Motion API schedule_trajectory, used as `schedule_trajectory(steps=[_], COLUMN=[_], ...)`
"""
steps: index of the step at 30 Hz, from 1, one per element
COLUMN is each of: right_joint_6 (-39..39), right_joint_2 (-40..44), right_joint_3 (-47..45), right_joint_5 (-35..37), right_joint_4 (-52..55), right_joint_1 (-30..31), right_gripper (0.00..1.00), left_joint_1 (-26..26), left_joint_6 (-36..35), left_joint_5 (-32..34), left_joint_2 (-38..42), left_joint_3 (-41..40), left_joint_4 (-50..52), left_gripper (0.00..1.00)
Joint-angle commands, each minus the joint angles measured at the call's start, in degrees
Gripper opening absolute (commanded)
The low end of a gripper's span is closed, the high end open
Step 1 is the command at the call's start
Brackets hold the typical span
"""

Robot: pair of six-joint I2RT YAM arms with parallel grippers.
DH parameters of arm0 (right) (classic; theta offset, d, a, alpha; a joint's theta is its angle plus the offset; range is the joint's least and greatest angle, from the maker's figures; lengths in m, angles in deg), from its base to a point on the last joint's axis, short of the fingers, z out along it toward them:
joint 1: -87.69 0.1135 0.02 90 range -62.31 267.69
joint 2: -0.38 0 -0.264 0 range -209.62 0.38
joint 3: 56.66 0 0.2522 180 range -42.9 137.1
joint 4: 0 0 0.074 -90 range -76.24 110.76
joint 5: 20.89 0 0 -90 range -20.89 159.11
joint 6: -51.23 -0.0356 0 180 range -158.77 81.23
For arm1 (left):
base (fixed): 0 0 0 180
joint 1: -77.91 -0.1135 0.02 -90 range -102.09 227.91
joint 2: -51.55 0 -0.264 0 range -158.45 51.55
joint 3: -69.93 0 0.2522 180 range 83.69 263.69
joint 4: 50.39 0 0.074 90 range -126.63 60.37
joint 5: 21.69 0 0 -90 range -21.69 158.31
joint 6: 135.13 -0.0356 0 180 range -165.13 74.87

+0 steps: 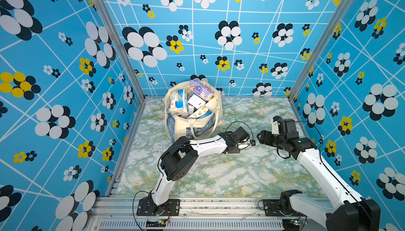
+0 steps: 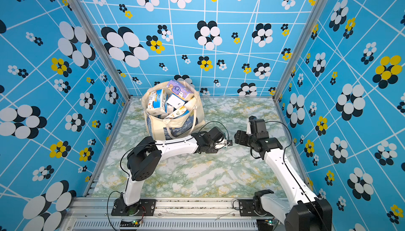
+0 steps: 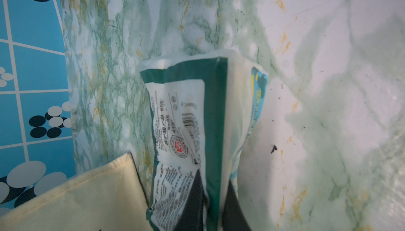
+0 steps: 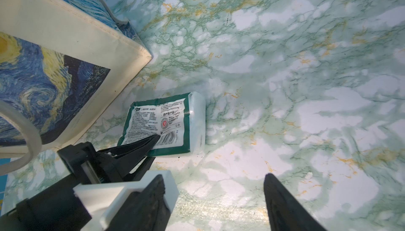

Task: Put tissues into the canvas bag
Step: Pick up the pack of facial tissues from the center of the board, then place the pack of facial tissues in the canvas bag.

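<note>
The left gripper moves up and outward over the canvas bag's opening (image 1: 201, 106) next and releases the pack, since that opening is higher and farther outward than the gripper.
A green-and-white tissue pack (image 3: 186, 113) rests on the marble table next to the canvas bag's corner, also seen in the right wrist view (image 4: 166, 122). My left gripper (image 3: 213, 177) is shut on one end of this pack, and one of its black fingers (image 4: 142, 144) lies across the label. The canvas bag (image 1: 192, 129) stands at the back, stuffed with tissues; a lavender pack (image 1: 200, 89) and a blue-and-white pack (image 1: 179, 101) poke out on top. My right gripper (image 4: 213, 176) hovers open and empty, close beside the left gripper (image 1: 249, 143).
Blue flower-patterned walls (image 1: 65, 87) enclose the table on three sides. The bag's loop handle (image 4: 26, 135) hangs down its printed side near the left gripper. Bare marble tabletop (image 1: 230, 175) lies in front of both arms.
</note>
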Motion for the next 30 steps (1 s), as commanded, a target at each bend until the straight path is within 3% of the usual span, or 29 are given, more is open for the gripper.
schedule_trajectory(steps=[1,14,19,24,30], right_joint_6=[0.3,-0.4,-0.9,-1.2,-1.3], right_joint_2=[1.7,2.5,2.1,2.0,1.6], right_joint_3=[-0.6,-0.6,-0.4,-0.2,-0.2], right_joint_5=[1.9,2.5,1.8,1.0,0.1], right_joint_4=[-0.4,-1.5,-2.3,-2.8,-2.9], right_joint_1=[-0.5,-0.6,-0.6,-0.5,-0.6], right_gripper=[0.74,0.73,0.73,0.73,0.73], left_joint_1=[-1.7,-9.3,-11.4,-13.5,-15.3], left_joint_6=[6.2,20.4,22.9,23.2,17.9], left_joint_5=[-6.8,-25.1,-27.9,-24.3,-7.1], left_joint_2=[6.2,26.9,36.0,45.1,45.9], left_joint_3=[2.3,3.2,2.5,0.8,3.3], left_joint_4=[4.3,3.0,-0.2,-1.9,7.7], left_gripper=[0.01,0.01,0.01,0.02,0.02])
